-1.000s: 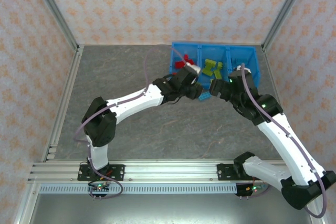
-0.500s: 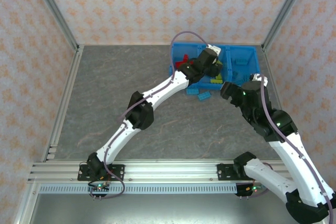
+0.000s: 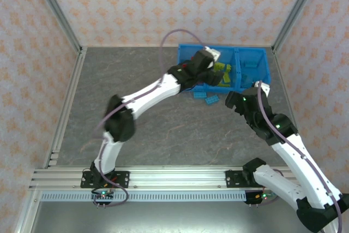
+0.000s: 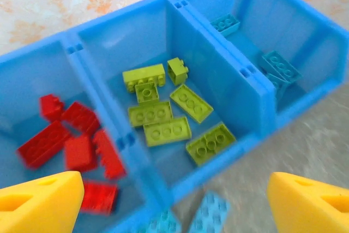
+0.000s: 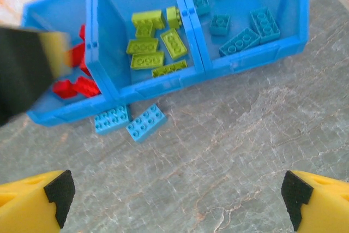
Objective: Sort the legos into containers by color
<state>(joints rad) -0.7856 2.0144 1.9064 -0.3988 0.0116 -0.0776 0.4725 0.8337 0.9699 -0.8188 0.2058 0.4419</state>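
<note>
My right gripper needs to go across to the angled light blue brick next, turning to line up with it. Then it should go down over the brick.
The bright blue bin has three compartments. Red legos lie in the left one, yellow-green legos in the middle one and light blue legos in the right one. Two light blue legos lie flat on the table just in front of the bin. My left gripper hovers open above the bin's front wall with nothing between its fingers. Nearer than those two loose bricks, my right gripper is open and empty over bare table.
The bin stands against the back right of the grey stone-patterned table, close to the right metal frame post. Patterned walls enclose the table on three sides. The left arm's wrist reaches into the left of the right wrist view.
My left gripper went from the table in front of the bin up over the compartments, then drew back slightly toward the front wall. The right arm pulled back toward the near side.
</note>
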